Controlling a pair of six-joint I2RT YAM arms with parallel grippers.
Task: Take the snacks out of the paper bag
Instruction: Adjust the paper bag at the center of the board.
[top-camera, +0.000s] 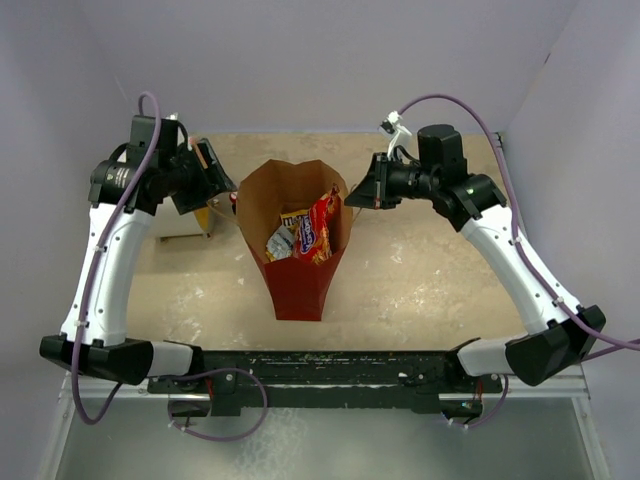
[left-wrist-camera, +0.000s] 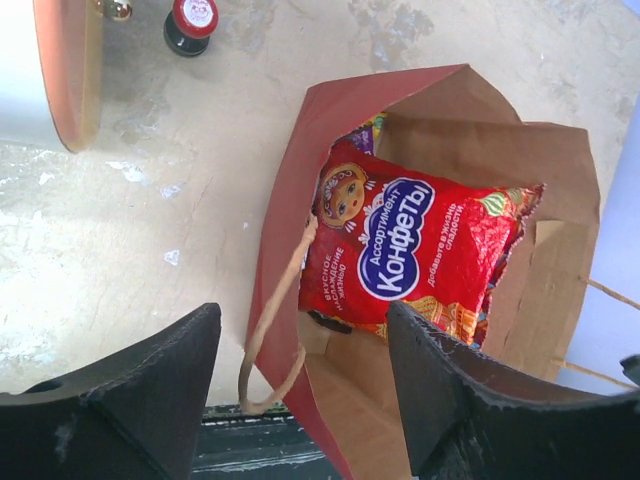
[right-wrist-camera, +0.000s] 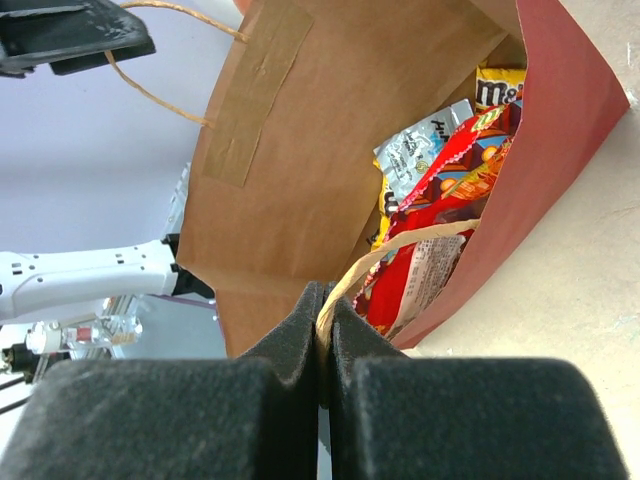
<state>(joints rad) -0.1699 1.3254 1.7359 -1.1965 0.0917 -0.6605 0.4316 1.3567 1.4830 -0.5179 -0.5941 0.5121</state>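
Note:
Next I need to draw both open fingers of my left gripper together onto the handle's loop beside the bag's rim, since the tan cord handle (left-wrist-camera: 268, 340) already stands between them.
The paper bag (top-camera: 300, 270), red outside and brown inside, stands open at the table's middle. Inside lie a large red packet with a blue oval logo (left-wrist-camera: 410, 245), a silvery wrapper (right-wrist-camera: 420, 150) and a yellow candy packet (right-wrist-camera: 498, 90). My left gripper (left-wrist-camera: 300, 390) is open at the bag's left rim (top-camera: 222, 190), its fingers either side of the red wall and a tan cord handle (left-wrist-camera: 268, 340). My right gripper (right-wrist-camera: 325, 330) is shut on the other cord handle (right-wrist-camera: 400, 245) at the bag's right rim (top-camera: 358, 195).
A small red-capped black bottle (left-wrist-camera: 192, 22) and a white cylinder with an orange end (left-wrist-camera: 45, 70) sit on the table left of the bag, under my left arm. Pale walls close in the table at the back and the sides.

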